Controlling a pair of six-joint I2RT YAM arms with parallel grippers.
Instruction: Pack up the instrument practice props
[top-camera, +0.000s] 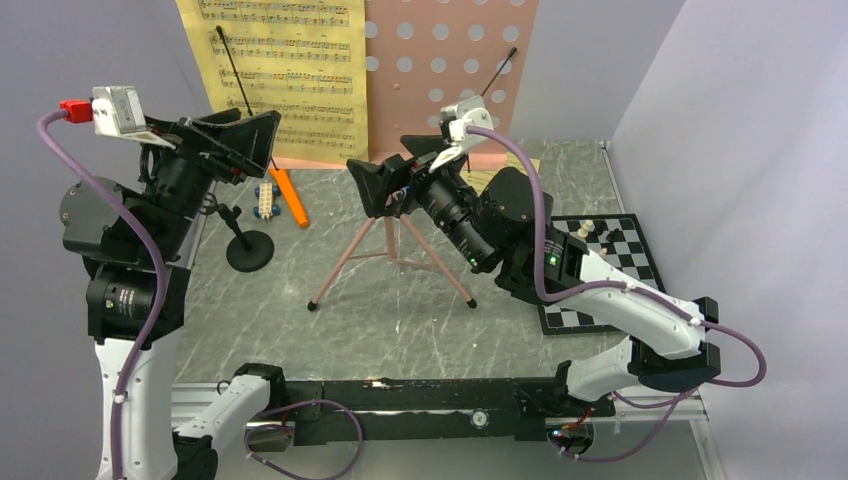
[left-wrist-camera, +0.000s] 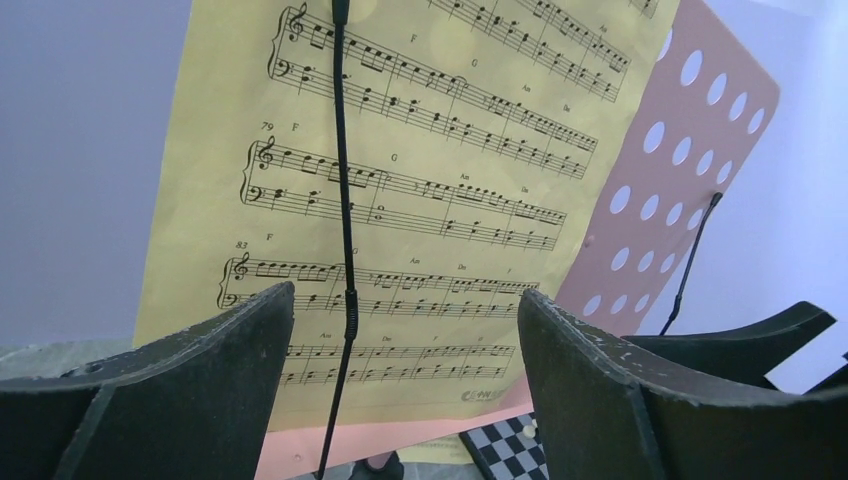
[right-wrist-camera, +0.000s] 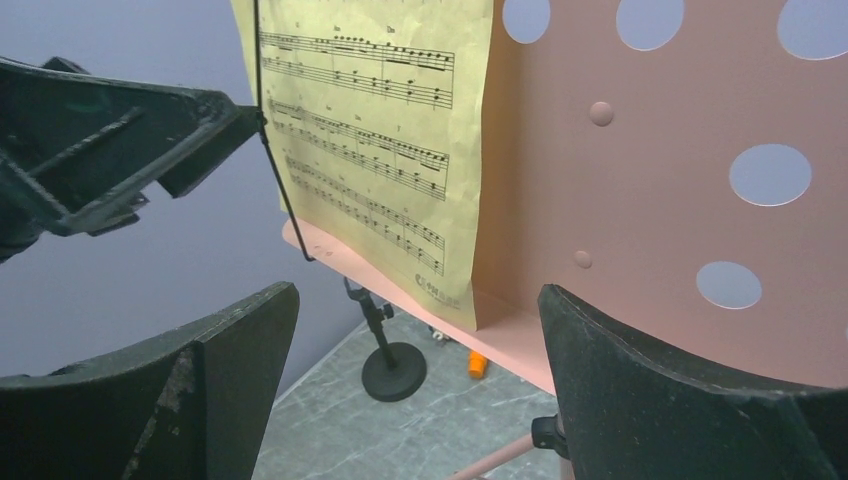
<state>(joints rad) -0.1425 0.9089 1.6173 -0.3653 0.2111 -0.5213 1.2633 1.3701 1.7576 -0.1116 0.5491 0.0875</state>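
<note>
My right gripper reaches outward onto the page's lower corner (top-camera: 364, 153) (right-wrist-camera: 466, 312) by the bare pink board next, one finger on each side, since the page's edge curls off the stand.
The pink hole-punched music stand (top-camera: 450, 60) stands on tripod legs (top-camera: 345, 258) at the back. A yellow sheet-music page (top-camera: 280, 70) rests on its ledge under a black wire holder (left-wrist-camera: 345, 250). Another yellow page (left-wrist-camera: 440, 445) lies flat behind the stand. The orange microphone (top-camera: 290, 197) lies on the table beside the black round-based mic stand (top-camera: 249, 250). My left gripper (top-camera: 250, 135) is open and empty, raised in front of the sheet (left-wrist-camera: 450, 200). My right gripper (top-camera: 385, 185) is open and empty, just in front of the stand's ledge (right-wrist-camera: 520, 345).
A blue-and-white toy car (top-camera: 265, 198) lies next to the microphone. A chessboard (top-camera: 610, 260) with pieces sits at the right under my right arm. Grey walls close in the back and sides. The two grippers are close to each other in front of the stand.
</note>
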